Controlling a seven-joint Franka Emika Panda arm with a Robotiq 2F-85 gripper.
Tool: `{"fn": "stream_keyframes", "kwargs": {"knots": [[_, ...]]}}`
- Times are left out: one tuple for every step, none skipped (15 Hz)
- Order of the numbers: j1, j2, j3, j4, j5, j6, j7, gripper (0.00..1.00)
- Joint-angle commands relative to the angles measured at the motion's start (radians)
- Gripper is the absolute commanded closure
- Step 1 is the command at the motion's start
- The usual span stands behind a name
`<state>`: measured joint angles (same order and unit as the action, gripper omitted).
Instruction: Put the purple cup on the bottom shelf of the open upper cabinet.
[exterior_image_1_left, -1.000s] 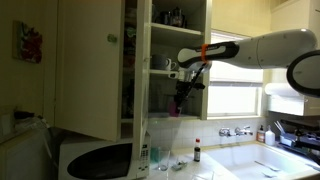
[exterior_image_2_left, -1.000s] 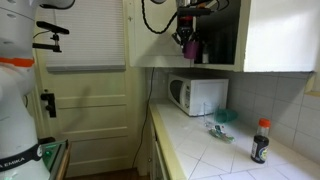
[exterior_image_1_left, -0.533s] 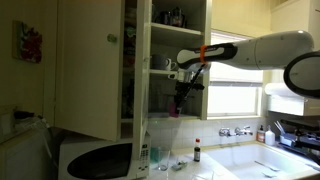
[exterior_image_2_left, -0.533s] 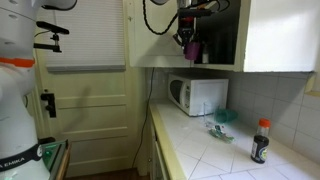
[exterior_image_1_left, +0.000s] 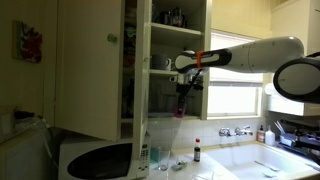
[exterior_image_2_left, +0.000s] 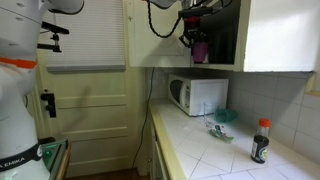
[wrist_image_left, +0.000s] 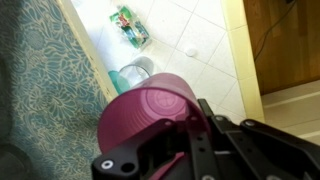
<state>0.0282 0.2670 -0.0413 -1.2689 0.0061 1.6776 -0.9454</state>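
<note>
My gripper should next move outward past the shelf's front edge, over the patterned bottom shelf (exterior_image_1_left: 168, 115) (wrist_image_left: 58, 92), to let go of the cup. The cup still hangs partly over the counter.
The purple cup (wrist_image_left: 150, 112) fills the middle of the wrist view, seen from its open top, with my gripper (wrist_image_left: 185, 140) shut around it. In both exterior views the cup (exterior_image_1_left: 179, 108) (exterior_image_2_left: 199, 50) hangs from my gripper (exterior_image_1_left: 181, 98) (exterior_image_2_left: 193, 38) at the front of the open upper cabinet (exterior_image_1_left: 150, 65) (exterior_image_2_left: 240, 35). It is just above the bottom shelf (exterior_image_1_left: 165, 118) (exterior_image_2_left: 190, 67) at its front edge. The clear glasses on the shelf are barely visible.
The open cabinet door (exterior_image_1_left: 95, 65) hangs beside the arm. A microwave (exterior_image_2_left: 198, 95) stands under the cabinet. On the tiled counter (exterior_image_2_left: 215, 150) are a dark bottle with a red cap (exterior_image_2_left: 260, 140) and small green items (exterior_image_2_left: 220, 122). A sink (exterior_image_1_left: 265, 160) lies further along.
My gripper with the purple cup has moved a little further in toward the cabinet opening. Nothing else has moved.
</note>
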Motion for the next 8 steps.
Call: {"fn": "stream_keyframes", "kwargs": {"knots": [[0.023,0.04,-0.022,0.077,-0.101,-0.023,0.129,0.99],[0.026,0.048,-0.024,0.09,-0.125,-0.018,0.152,0.99],[0.031,0.058,-0.026,0.105,-0.152,-0.011,0.175,0.99],[0.033,0.068,-0.027,0.119,-0.17,-0.005,0.194,0.99],[0.034,0.074,-0.026,0.131,-0.183,0.0,0.209,0.99],[0.035,0.088,-0.024,0.146,-0.193,0.011,0.221,0.99],[0.036,0.096,-0.024,0.158,-0.204,0.013,0.232,0.99],[0.036,0.107,-0.023,0.168,-0.21,0.037,0.238,0.99]]}}
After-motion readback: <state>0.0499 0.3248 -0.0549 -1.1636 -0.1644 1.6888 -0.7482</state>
